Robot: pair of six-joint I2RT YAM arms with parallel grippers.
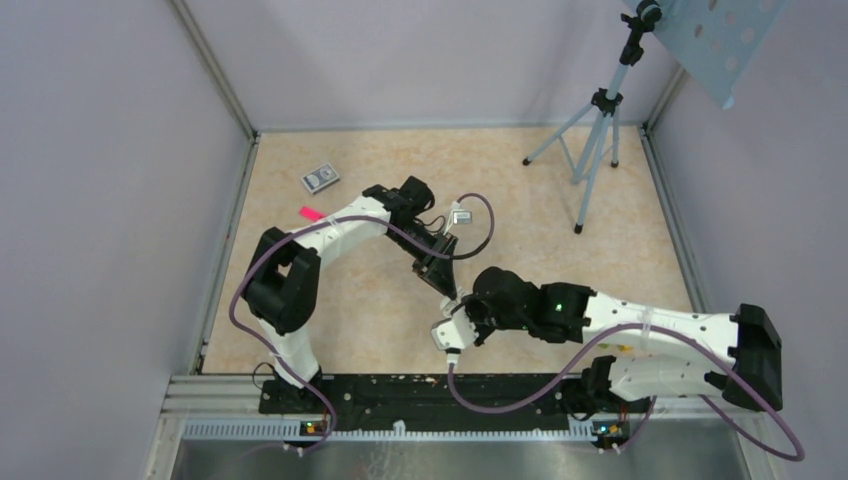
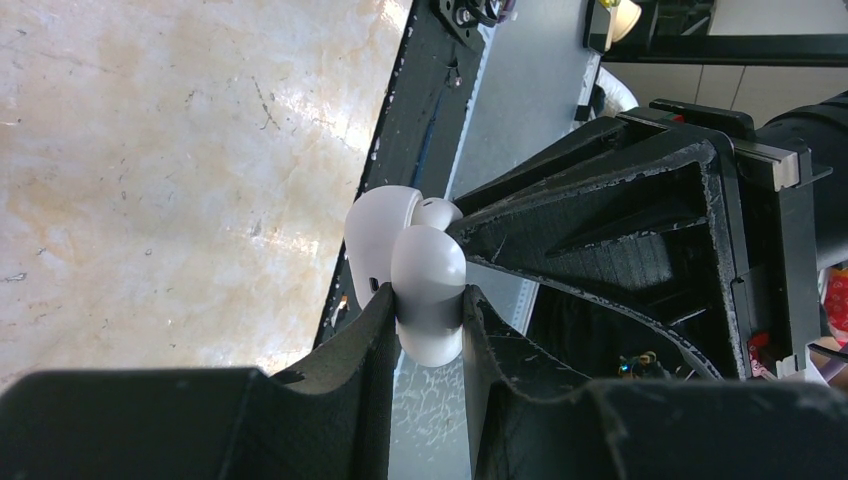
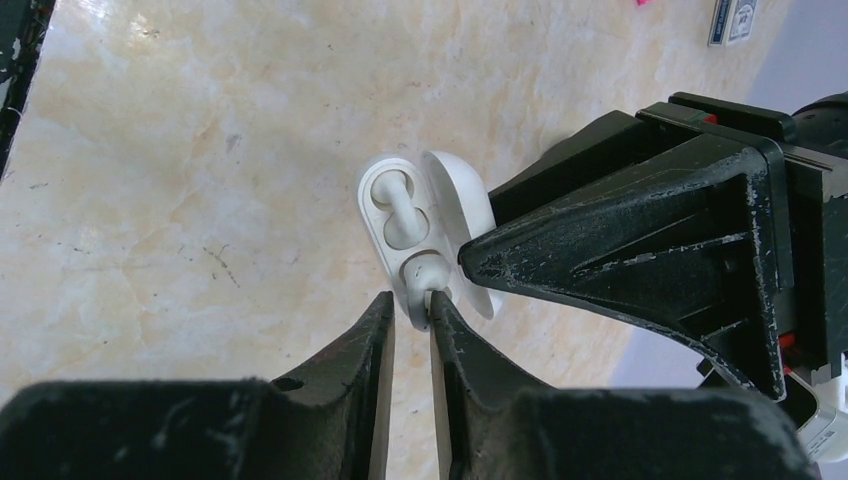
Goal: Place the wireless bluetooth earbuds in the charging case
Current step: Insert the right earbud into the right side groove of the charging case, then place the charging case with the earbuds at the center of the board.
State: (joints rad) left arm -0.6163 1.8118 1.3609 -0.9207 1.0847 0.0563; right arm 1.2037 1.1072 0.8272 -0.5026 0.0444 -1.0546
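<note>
The left gripper moves outward next, lowers the case onto the bare tabletop by the tripod and releases it, with both earbuds in their wells.
The charging case (image 3: 385,235) is white and pill-shaped here, with its lid (image 3: 462,195) hinged open. My left gripper (image 2: 428,295) is shut on the case lid (image 2: 428,262) and holds it above the table. Two white earbuds lie in the case's wells, one in the upper well (image 3: 398,205) and one in the lower well (image 3: 425,272). My right gripper (image 3: 412,300) stands slightly open right at the lower earbud. One fingertip (image 3: 437,305) touches the earbud and the other is apart from it. In the top view both grippers meet mid-table, the left (image 1: 447,285) above the right (image 1: 462,305).
A pink strip (image 1: 311,212) and a small grey box (image 1: 320,178) lie at the back left of the beige table (image 1: 540,240). A tripod (image 1: 595,130) stands at the back right. Walls enclose the table on three sides, and the metal rail (image 1: 400,395) runs along the near edge.
</note>
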